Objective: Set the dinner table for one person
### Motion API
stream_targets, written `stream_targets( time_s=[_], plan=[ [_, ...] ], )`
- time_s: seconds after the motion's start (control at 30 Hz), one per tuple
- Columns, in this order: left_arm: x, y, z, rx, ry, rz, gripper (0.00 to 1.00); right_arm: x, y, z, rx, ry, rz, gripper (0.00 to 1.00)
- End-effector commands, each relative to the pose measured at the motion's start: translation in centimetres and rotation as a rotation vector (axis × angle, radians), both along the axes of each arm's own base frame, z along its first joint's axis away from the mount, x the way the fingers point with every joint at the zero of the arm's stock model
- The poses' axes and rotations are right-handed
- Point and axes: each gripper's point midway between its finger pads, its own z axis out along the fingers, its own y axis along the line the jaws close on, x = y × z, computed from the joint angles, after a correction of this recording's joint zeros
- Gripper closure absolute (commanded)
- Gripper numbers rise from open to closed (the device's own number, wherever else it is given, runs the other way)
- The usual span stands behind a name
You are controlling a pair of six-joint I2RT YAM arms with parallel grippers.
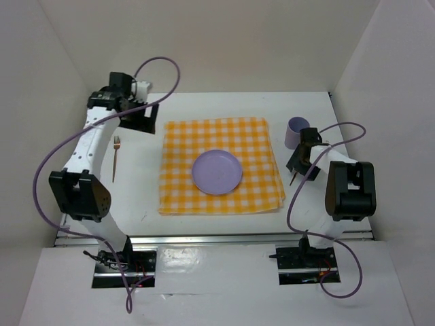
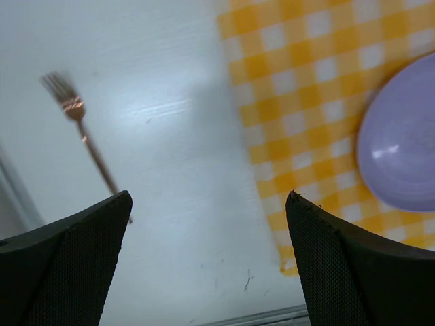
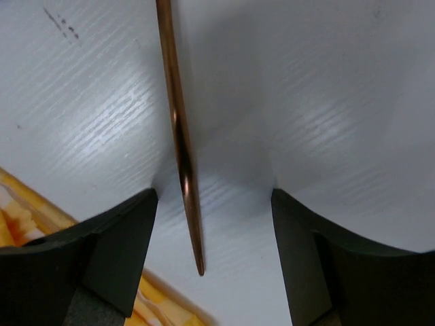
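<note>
The slim handle [image 3: 178, 122] runs outward from between my right gripper's open fingers. My right gripper eases outward along it next and closes there, because the fingers straddle its tapered end.
The white dinner table [image 1: 136, 204] carries a yellow-and-white checked cloth [image 1: 221, 139] with a purple plate [image 1: 217, 172] in its middle. A copper fork [image 1: 115, 157] lies on the bare table left of the cloth. It also shows in the left wrist view [image 2: 81, 129]. My left gripper [image 1: 144, 121] hovers open and empty above the far left of the table, beyond the fork. My right gripper [image 1: 303, 163] is open, right of the cloth. The slim handle of a copper utensil [image 3: 180, 136] lies on the table between its fingers, untouched; the utensil's head is hidden.
A purple cup [image 1: 296, 132] stands just beyond the right gripper, by the cloth's far right corner. White walls enclose the table on three sides. A metal rail [image 1: 217, 238] runs along the near edge. The cloth's edge [image 3: 20, 221] shows close to the right gripper's left finger.
</note>
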Motion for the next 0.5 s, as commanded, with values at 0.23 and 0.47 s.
stream_targets(
  time_s=[0.23,0.47],
  plan=[
    [-3.3,11.0,-1.5,0.004,0.031,0.238,0.00,0.8,-2.3,-3.5,-0.022,0.035,-0.075,0.64],
    [-4.0,12.5,-1.2,-0.022,0.028,0.270,0.00,-1.8,-4.4,-3.7,-0.027,0.072,-0.222,1.00]
  ],
)
